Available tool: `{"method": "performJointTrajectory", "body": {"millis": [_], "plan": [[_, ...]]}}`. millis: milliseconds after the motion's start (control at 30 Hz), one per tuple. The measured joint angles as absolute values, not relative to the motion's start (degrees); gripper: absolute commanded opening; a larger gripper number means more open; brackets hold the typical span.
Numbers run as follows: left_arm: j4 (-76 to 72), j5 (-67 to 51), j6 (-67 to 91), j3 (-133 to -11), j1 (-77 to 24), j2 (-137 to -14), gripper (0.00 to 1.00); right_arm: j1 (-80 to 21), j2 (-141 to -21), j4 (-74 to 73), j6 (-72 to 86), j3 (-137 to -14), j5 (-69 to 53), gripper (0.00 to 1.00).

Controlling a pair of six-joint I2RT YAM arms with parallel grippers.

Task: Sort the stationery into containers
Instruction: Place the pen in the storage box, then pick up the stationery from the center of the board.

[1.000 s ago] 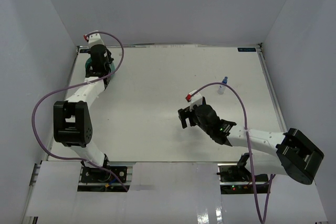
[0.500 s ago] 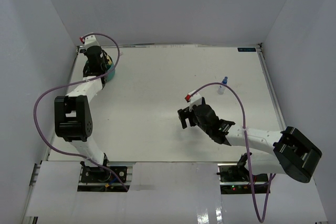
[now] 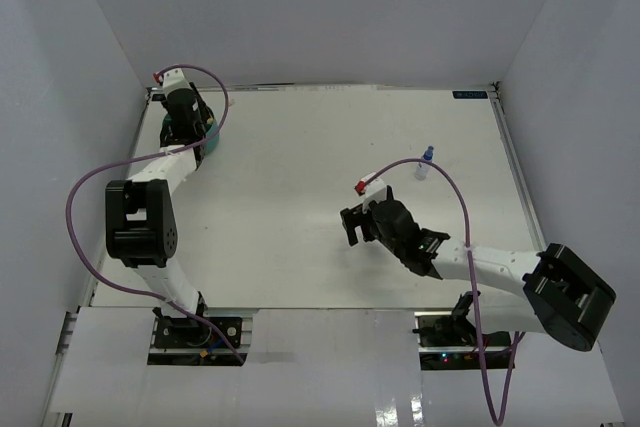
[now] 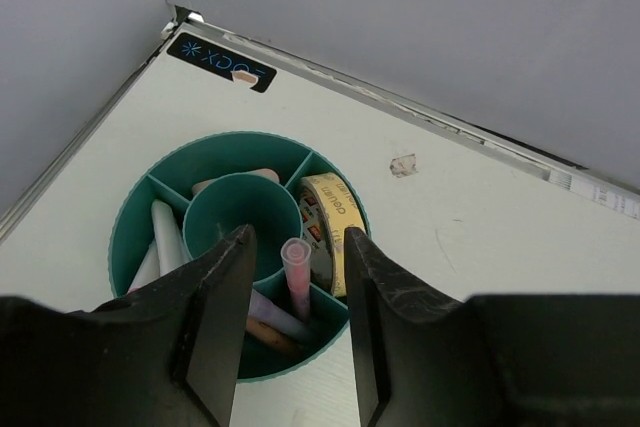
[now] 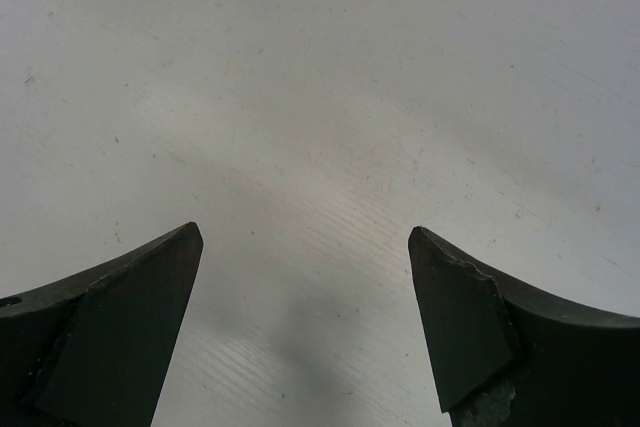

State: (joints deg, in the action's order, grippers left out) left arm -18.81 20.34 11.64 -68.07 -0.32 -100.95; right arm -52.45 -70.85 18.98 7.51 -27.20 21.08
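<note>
Next, my right gripper will go outward and to the right in the top view, onto the blue-capped bottle [image 3: 424, 165], since it stands outward of my gripper on that side.
The round teal organizer [image 4: 132, 209] stands in the table's far left corner. In the top view it is mostly hidden under my left gripper [image 3: 186, 130]. In the left wrist view my left gripper [image 4: 296, 245] is open just above it. A pink-capped marker [image 4: 297, 277] stands free in a compartment between the jaws, with a gap on each side. A cream tape roll [image 4: 336, 213], a white marker [image 4: 165, 234] and other pens [image 4: 268, 319] sit in other compartments. A small blue-capped bottle [image 3: 424, 165] stands on the right of the table. My right gripper [image 5: 305, 237] is open over bare table, mid-table [image 3: 350, 225].
White walls close in the table on three sides. A black label [image 4: 220, 59] marks the far left corner next to the organizer. A small mark [image 4: 403, 163] lies on the surface beyond the organizer. A purple cable [image 3: 455, 197] loops over the right arm.
My left gripper has opened and let go of the pink-capped marker, which now stands in the organizer. The left wrist shifted slightly over the organizer. The right arm has not moved.
</note>
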Motion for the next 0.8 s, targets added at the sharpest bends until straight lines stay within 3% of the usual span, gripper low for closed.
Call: {"method": "performJointTrajectory", "body": {"millis": [133, 267, 300, 367, 567, 800], "plan": [[-17.2, 20.1, 11.8, -68.0, -0.3, -100.3, 0.64, -52.2, -68.7, 18.9, 7.5, -27.2, 21.6, 0.90], [-13.0, 18.2, 12.0, -68.0, -0.3, -96.9, 0.83, -51.8, -65.0, 17.2, 7.5, -27.2, 24.2, 0.90], [-11.1, 17.3, 12.1, -68.3, -0.3, -95.5, 0.92, -51.5, -64.1, 16.4, 7.6, -27.3, 25.4, 0.90], [-7.3, 15.4, 12.7, -69.0, -0.3, -92.5, 0.98, -49.7, -62.9, 14.3, 8.5, -27.9, 27.0, 0.90], [3.7, 8.1, 15.3, -68.4, -0.3, -79.7, 0.98, -34.3, -62.5, 6.4, 12.9, -33.5, 28.6, 0.90], [9.2, -0.7, 16.6, -53.1, -0.5, -61.9, 0.98, -23.5, -66.7, 4.7, 13.9, -38.1, 28.1, 0.90]]}}
